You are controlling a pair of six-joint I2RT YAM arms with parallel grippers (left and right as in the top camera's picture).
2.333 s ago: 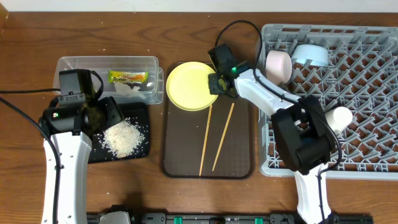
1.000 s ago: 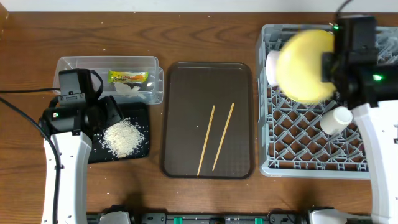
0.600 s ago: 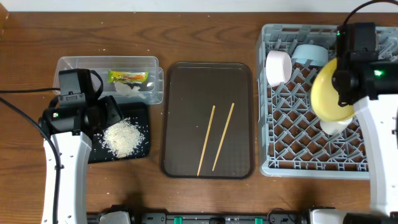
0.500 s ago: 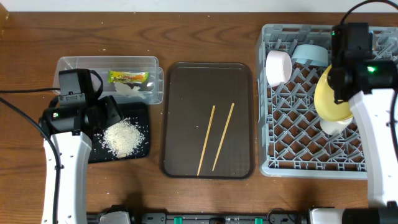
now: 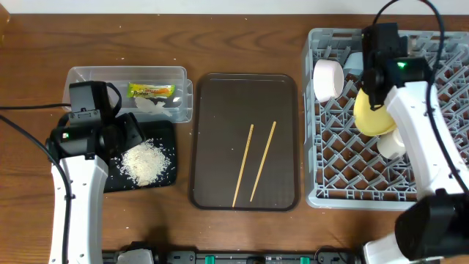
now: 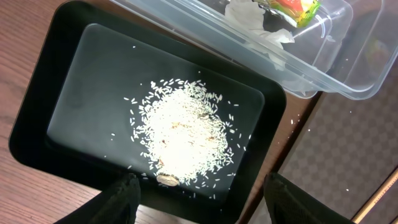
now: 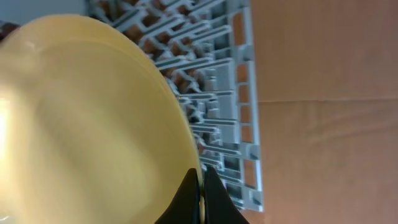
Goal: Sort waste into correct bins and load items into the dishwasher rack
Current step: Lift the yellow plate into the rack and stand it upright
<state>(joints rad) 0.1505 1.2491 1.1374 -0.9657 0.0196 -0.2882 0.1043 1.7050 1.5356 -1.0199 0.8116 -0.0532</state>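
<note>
My right gripper is holding the yellow plate [image 5: 370,114] and next needs to lower it on edge toward the white bowl [image 5: 327,78], into the free rack slots between the bowl and the pale cup.
My right gripper [image 7: 201,190] is shut on the rim of the yellow plate [image 5: 370,114] [image 7: 87,118] and holds it on edge over the grey dishwasher rack [image 5: 440,183] [image 7: 224,93]. The white bowl [image 5: 327,78], light blue bowl [image 5: 352,62] and pale cup [image 5: 390,143] lie in the rack. Two wooden chopsticks [image 5: 253,163] lie on the brown tray. My left gripper [image 6: 198,198] is open above the black tray [image 5: 165,176] [image 6: 74,74], which holds rice [image 5: 146,163] [image 6: 183,140]. The clear tub [image 5: 95,73] [image 6: 336,74] holds the snack wrapper [image 5: 150,90] [image 6: 295,7] and white tissue [image 5: 154,103] [image 6: 255,22].
The dark brown serving tray [image 5: 245,95] lies in the middle of the wooden table between the bins and the rack. Black cables [image 5: 22,121] trail at the left edge. The left arm [image 5: 77,169] stands over the black tray's left side.
My right gripper lifted the yellow plate off the brown tray, carried it right over the rack, and tipped it on edge. The left arm has not moved.
</note>
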